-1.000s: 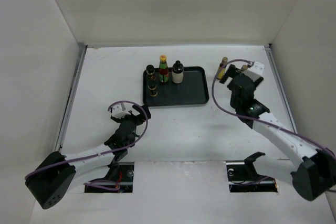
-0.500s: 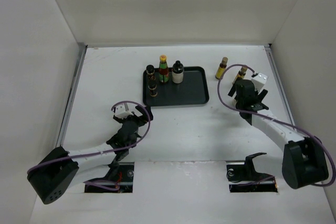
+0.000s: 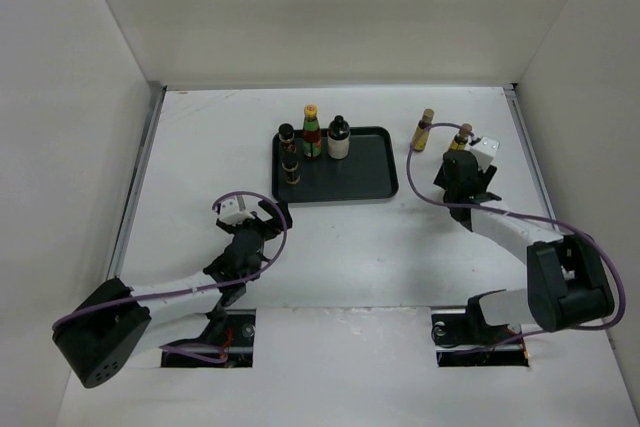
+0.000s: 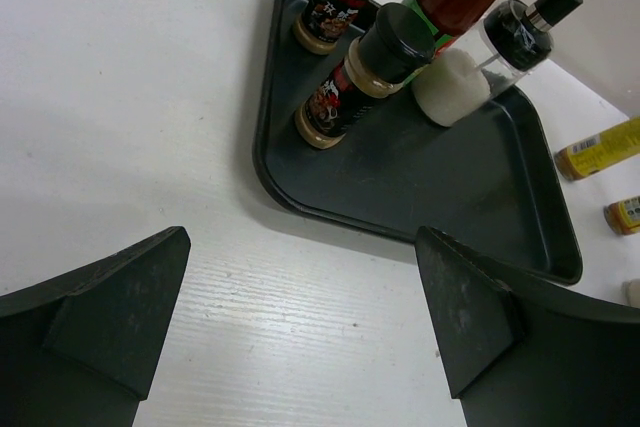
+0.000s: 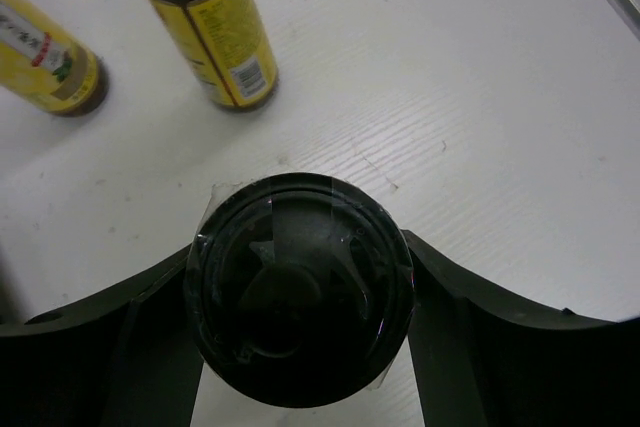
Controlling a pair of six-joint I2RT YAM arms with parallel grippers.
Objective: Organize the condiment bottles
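The black-capped bottle needs to be lifted outward by my right gripper next. It should then be lowered at the far corner of the tray, which is empty beside the whitish bottle (image 3: 339,138).
The black tray (image 3: 365,172) holds two short dark jars (image 3: 287,134) (image 3: 291,169), the green-red bottle (image 3: 312,132) and a whitish black-capped bottle (image 3: 339,138). Two slim brown yellow-capped bottles (image 3: 423,130) (image 3: 460,137) stand on the table right of the tray. My right gripper (image 3: 462,173) is just in front of them. In the right wrist view its fingers press both sides of a round black cap (image 5: 300,302) seen from above; the bottle's body is hidden. My left gripper (image 3: 262,215) is open and empty, near the tray's front left corner (image 4: 275,172).
White walls enclose the table on the left, back and right. The tray's right half (image 4: 470,177) is bare. The two brown bottles (image 5: 210,32) (image 5: 45,52) stand close beyond the right gripper. A metal rail (image 3: 528,147) runs along the right edge.
My right gripper came down, swung nearer, and now sits around the round black cap just in front of the two brown bottles. The left arm barely moved.
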